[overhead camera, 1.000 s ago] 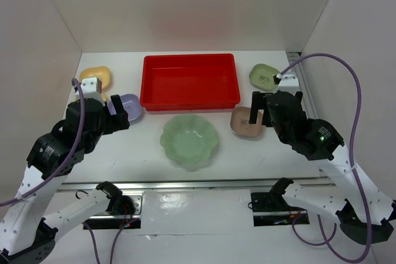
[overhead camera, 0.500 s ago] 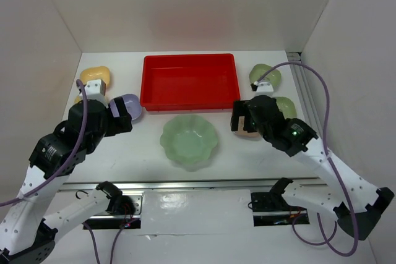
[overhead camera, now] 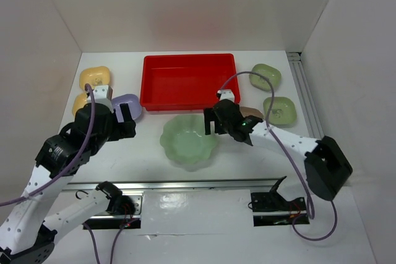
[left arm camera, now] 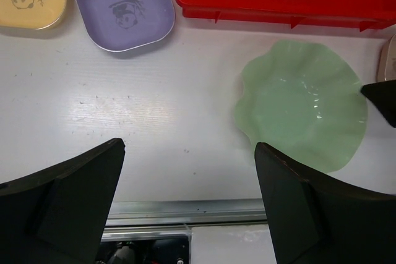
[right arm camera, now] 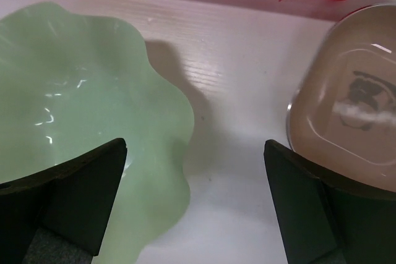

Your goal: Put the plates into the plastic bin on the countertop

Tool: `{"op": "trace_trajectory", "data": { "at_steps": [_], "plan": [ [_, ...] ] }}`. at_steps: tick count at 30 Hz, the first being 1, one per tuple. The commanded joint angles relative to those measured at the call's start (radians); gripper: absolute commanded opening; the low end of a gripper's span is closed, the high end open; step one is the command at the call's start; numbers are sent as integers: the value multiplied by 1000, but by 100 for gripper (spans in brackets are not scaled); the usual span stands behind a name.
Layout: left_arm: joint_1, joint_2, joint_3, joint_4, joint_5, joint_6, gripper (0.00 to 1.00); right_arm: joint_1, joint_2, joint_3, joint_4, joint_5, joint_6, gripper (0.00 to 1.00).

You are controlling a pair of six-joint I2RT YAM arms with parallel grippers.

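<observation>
My right gripper should next move down onto the green plate's scalloped rim (overhead camera: 215, 137) (right arm camera: 187, 136) nearest the tan plate to close, because its open fingers are already on both sides of the green plate's rim.
The red plastic bin (overhead camera: 189, 81) stands empty at the back centre of the white countertop (overhead camera: 136, 153). The large pale green scalloped plate (overhead camera: 185, 143) lies in front of it. My right gripper (overhead camera: 212, 126) is open above that plate's right rim; in the right wrist view (right arm camera: 195, 214) one finger hangs over the green plate (right arm camera: 80, 103), the other beside the tan plate (right arm camera: 352, 115). My left gripper (overhead camera: 125, 120) is open and empty next to the lavender plate (overhead camera: 129, 104); in the left wrist view (left arm camera: 189, 208) it is above bare countertop.
Two yellow plates (overhead camera: 94, 78) lie at the back left, two olive green plates (overhead camera: 266, 76) at the back right. The tan plate (overhead camera: 252, 114) is partly hidden by my right arm. White walls enclose three sides; a metal rail (overhead camera: 185, 183) runs along the near edge.
My right arm has swung left, from over the tan plate to the right rim of the pale green plate. My left gripper has shifted slightly right. No plate has moved.
</observation>
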Motion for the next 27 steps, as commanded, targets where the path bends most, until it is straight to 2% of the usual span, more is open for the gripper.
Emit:
{"op": "trace_trajectory", "data": {
  "at_steps": [1, 6, 9, 11, 12, 13, 15, 18, 21, 27],
  "plan": [
    [4, -37, 5, 39, 10, 10, 100, 5, 89, -29, 191, -41, -36, 99],
    [4, -57, 5, 39, 10, 19, 100, -15, 166, -50, 260, -101, -36, 85],
    [4, -57, 5, 39, 10, 19, 100, -15, 176, -104, 292, -128, -36, 68],
    [4, -57, 5, 39, 10, 19, 100, -15, 176, -120, 303, -139, -27, 51],
    [4, -46, 5, 39, 10, 19, 100, -15, 176, -130, 316, -148, -27, 50],
    [4, -46, 5, 48, 10, 19, 100, -15, 163, -148, 317, -149, -27, 33],
    [4, -35, 5, 48, 10, 19, 100, -15, 153, -162, 327, -159, -39, 16],
    [4, -26, 5, 48, 10, 19, 100, -15, 131, -174, 327, -191, -58, 0],
    [4, -26, 5, 48, 10, 19, 100, -4, 84, -185, 272, -227, -100, 0],
    [4, -17, 5, 48, 1, 19, 100, 5, -8, -119, 165, -464, -156, 0]
  ]
}}
